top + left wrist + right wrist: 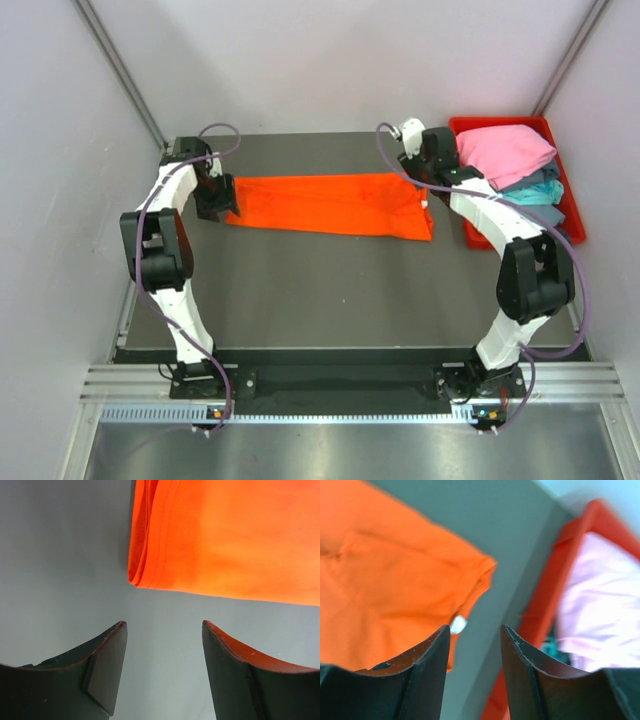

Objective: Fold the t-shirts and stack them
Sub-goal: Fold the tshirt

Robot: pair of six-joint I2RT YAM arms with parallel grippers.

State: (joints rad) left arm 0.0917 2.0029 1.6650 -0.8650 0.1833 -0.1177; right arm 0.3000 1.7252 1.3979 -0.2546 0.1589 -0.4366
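Observation:
I will bring my left gripper down next, so that it comes onto the near corner of the orange t-shirt's end hem.
A bright orange t-shirt lies folded into a long band across the far part of the dark table. My left gripper is open and empty at its left end; the left wrist view shows the folded edge of the shirt just beyond my fingertips. My right gripper is open and empty above the shirt's right end; the right wrist view shows the orange cloth and its small white tag. A pink t-shirt lies on top of teal and grey-blue shirts in the bin.
A red plastic bin stands at the far right of the table, close beside my right arm; its rim shows in the right wrist view. White walls enclose the table on three sides.

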